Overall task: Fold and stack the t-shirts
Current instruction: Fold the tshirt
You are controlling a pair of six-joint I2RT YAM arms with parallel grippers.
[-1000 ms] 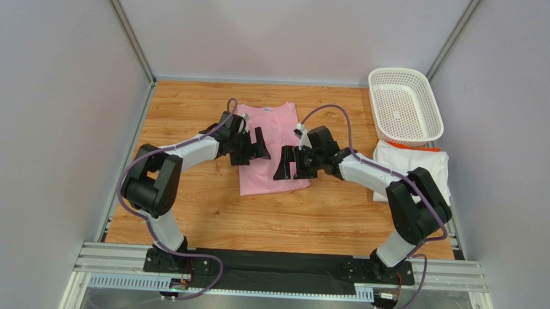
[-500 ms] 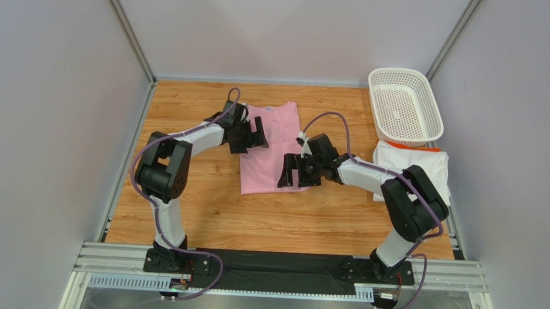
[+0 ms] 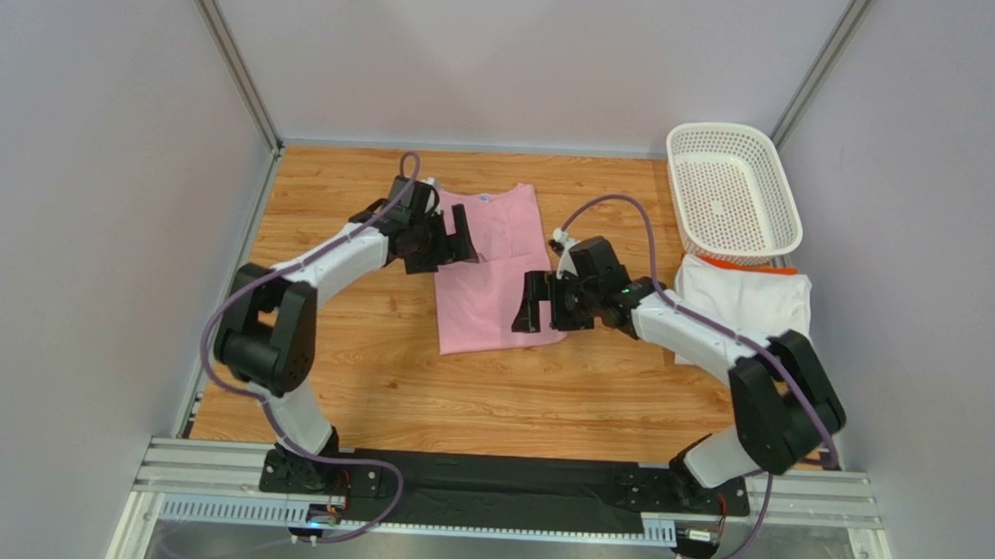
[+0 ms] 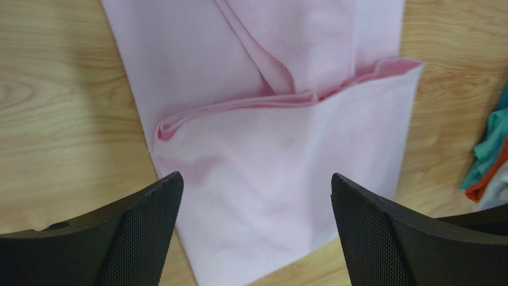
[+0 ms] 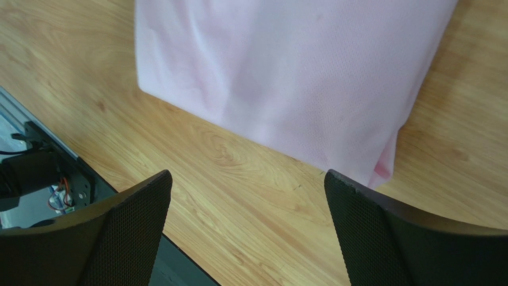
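Observation:
My left gripper should next move back from the folded-over flap, then down onto the corner of the near folded edge that is farther from the basket. That corner lies uncovered on the wood.
The pink t-shirt (image 3: 496, 280) lies folded into a long strip in the middle of the wooden table (image 3: 339, 349). My left gripper (image 3: 445, 246) hovers open over its far left part; in the left wrist view the pink t-shirt (image 4: 268, 149) shows a folded-over flap between the fingers, with the left gripper (image 4: 255, 238) holding nothing. My right gripper (image 3: 543, 311) is open above the strip's near right corner; from the right wrist, the right gripper (image 5: 247, 232) frames bare wood just past the pink t-shirt (image 5: 286, 71). The white t-shirt (image 3: 763, 295) with orange trim lies folded at the right.
A white perforated basket (image 3: 732, 189) stands at the far right corner, just behind the white t-shirt. Grey walls close in the table on three sides. A bit of teal and orange cloth (image 4: 486, 167) shows at the right edge of the left wrist view.
The left gripper has moved toward the far left over the pink t-shirt. The right gripper has shifted slightly to the right and nearer. Both stayed open.

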